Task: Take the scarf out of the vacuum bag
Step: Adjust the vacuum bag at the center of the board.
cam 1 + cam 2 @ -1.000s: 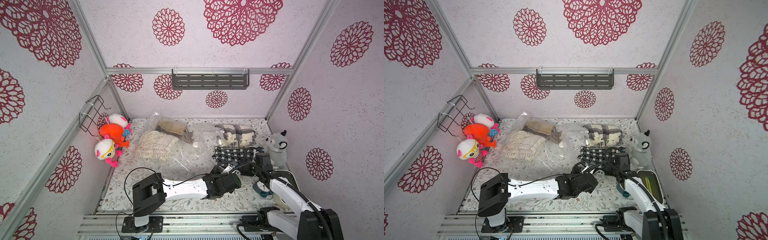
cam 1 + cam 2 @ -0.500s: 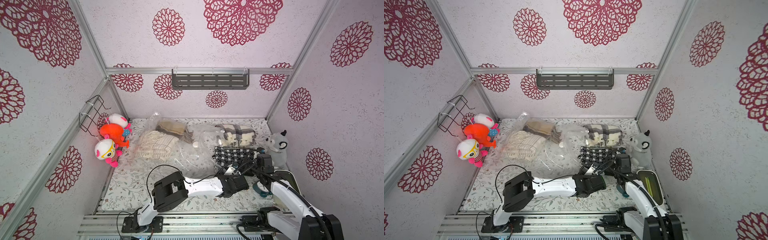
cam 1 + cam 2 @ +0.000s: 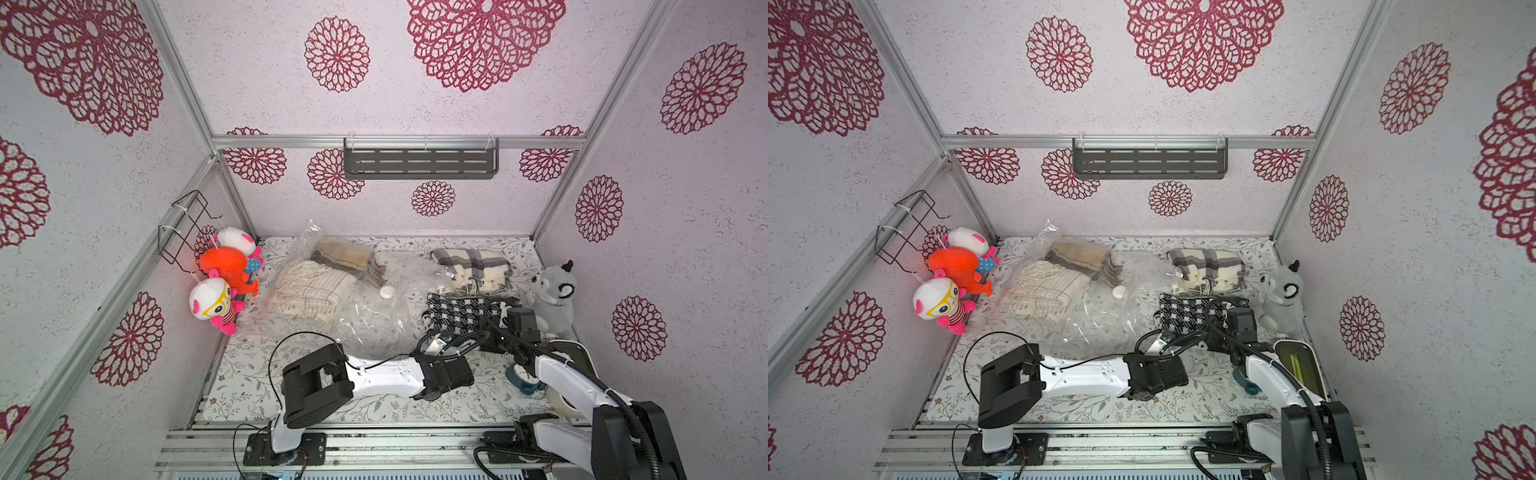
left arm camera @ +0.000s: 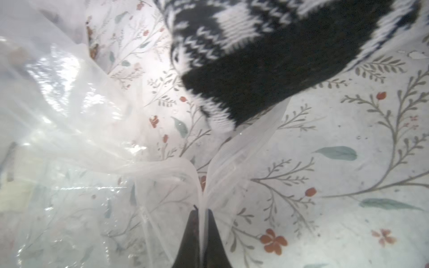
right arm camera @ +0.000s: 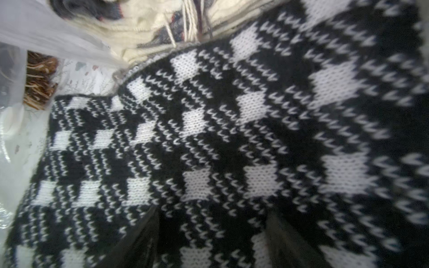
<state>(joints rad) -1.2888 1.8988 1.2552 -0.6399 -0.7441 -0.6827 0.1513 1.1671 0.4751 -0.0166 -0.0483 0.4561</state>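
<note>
The edge of the plastic reaches the corner of the checked scarf, so my left gripper will next pull away from the scarf along the near side of the bag and let go of the plastic there.
The vacuum bag [image 3: 374, 320] is a big clear crinkly sack in the middle of the floral mat, with a round white valve cap [image 3: 386, 292]. Inside it lie a cream scarf [image 3: 307, 291] and a beige one [image 3: 345, 257]. My left gripper [image 4: 202, 212] is shut on a gathered edge of the bag's plastic; in a top view the left gripper [image 3: 434, 345] sits at the bag's near right corner. A black-and-white checked scarf [image 3: 457, 313] lies just right of the bag. My right gripper [image 5: 212, 222] is open, its fingers [image 5: 144, 234] wide apart and low over this checked scarf [image 5: 232, 127].
A grey plaid scarf [image 3: 473, 268] lies at the back right. A grey plush animal [image 3: 555, 297] stands by the right wall, with a teal alarm clock [image 3: 524, 376] and a tray [image 3: 582, 353] nearer. Plush toys [image 3: 220, 276] hang under a wire basket [image 3: 187, 224] on the left wall.
My left gripper went from wide open to shut on the bag's plastic edge, and its arm drew back leftward along the front. The right gripper stayed over the checked scarf.
</note>
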